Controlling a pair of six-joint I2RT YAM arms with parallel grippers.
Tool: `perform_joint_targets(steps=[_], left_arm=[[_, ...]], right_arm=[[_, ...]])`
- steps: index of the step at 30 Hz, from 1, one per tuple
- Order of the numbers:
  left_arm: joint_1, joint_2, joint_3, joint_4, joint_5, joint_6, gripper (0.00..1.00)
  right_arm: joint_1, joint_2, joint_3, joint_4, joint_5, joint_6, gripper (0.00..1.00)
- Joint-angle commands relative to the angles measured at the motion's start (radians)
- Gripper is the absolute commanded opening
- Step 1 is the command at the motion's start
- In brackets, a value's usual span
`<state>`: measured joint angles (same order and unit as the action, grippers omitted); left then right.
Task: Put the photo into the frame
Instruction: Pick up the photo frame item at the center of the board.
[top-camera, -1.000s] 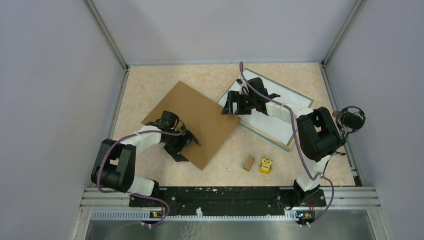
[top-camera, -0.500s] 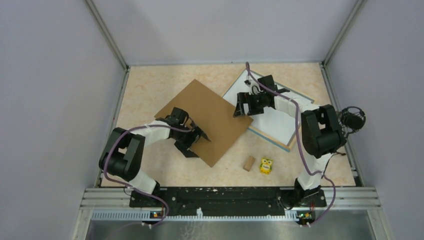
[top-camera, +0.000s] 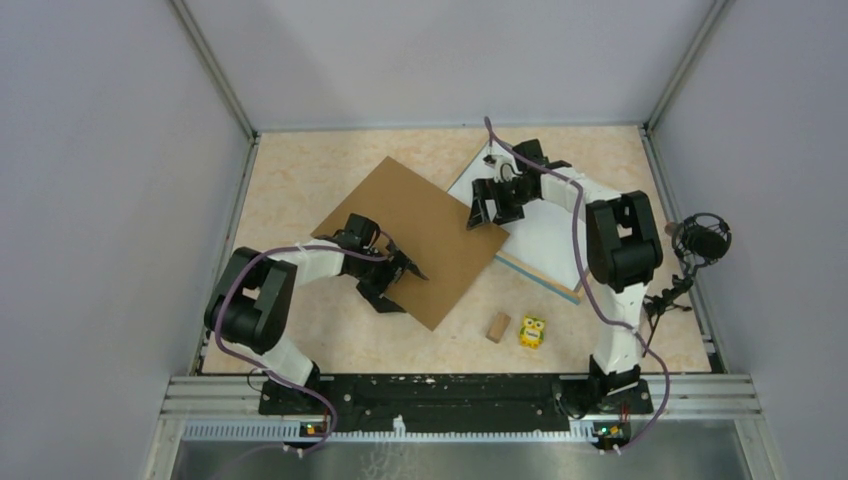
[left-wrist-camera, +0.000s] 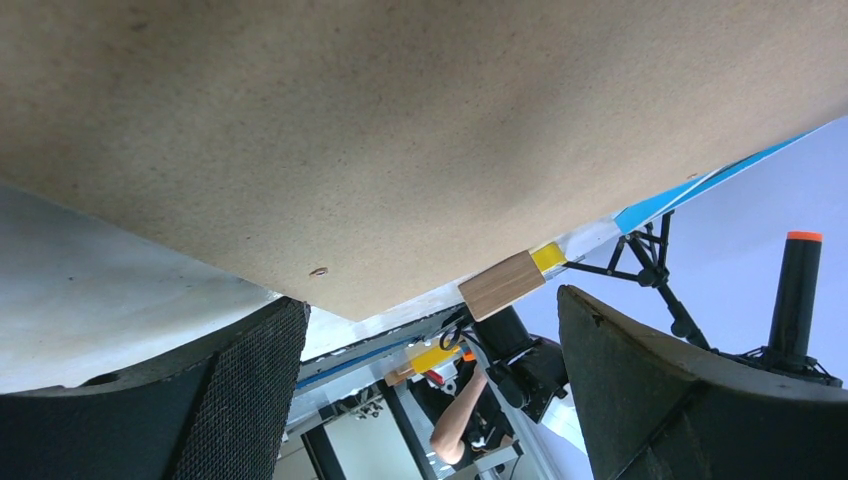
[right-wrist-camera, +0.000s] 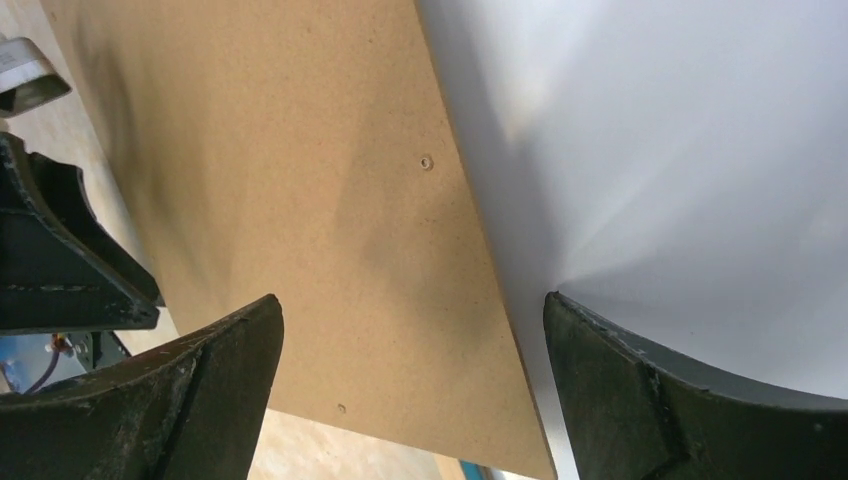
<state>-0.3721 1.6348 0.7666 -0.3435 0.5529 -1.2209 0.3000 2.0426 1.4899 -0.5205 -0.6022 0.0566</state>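
I will next tilt my right gripper over and ease it onto the backing board's edge by the white sheet, since that edge already runs between its open fingers.
The frame (top-camera: 541, 274) lies at the right rear; only its blue and wood near edge shows. A plain white sheet (top-camera: 548, 225) covers it; the photo's balloon print shows in no view. The brown backing board (top-camera: 410, 235) lies mid-table, its right corner over the white sheet (right-wrist-camera: 680, 150). My right gripper (top-camera: 490, 206) is open above that corner, one finger over the board (right-wrist-camera: 300, 180), one over the sheet. My left gripper (top-camera: 396, 281) is open at the board's near left edge, the board (left-wrist-camera: 400, 120) close above its fingers. The frame's blue edge (left-wrist-camera: 690, 188) shows beyond.
A small wooden block (top-camera: 497, 326) and a yellow toy (top-camera: 532, 331) sit near the front, right of the board; the block (left-wrist-camera: 503, 283) also shows in the left wrist view. Enclosure walls surround the table. A black round device (top-camera: 705, 238) hangs at the right wall.
The backing board has slid right and back, its corner now over the white sheet. My left gripper moved right with it, staying at the same spot on its near edge. My right gripper shifted slightly back and right.
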Motion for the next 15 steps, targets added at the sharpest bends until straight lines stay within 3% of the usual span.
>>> perform_joint_targets(steps=[1,5,8,15], left_arm=[[-0.001,0.062,-0.046,0.062,-0.267,0.091,0.98],[0.0,0.065,-0.054,0.07,-0.272,0.103,0.98],[0.0,0.072,-0.056,0.078,-0.27,0.116,0.98],[-0.002,0.058,-0.062,0.117,-0.249,0.156,0.98]], right_arm=[[-0.002,0.042,0.06,-0.018,-0.039,-0.03,0.99],[-0.002,0.083,0.092,-0.019,-0.098,-0.003,0.94],[-0.001,0.096,0.114,-0.038,-0.165,0.023,0.8],[-0.002,-0.046,0.008,0.088,-0.385,0.176,0.66]])
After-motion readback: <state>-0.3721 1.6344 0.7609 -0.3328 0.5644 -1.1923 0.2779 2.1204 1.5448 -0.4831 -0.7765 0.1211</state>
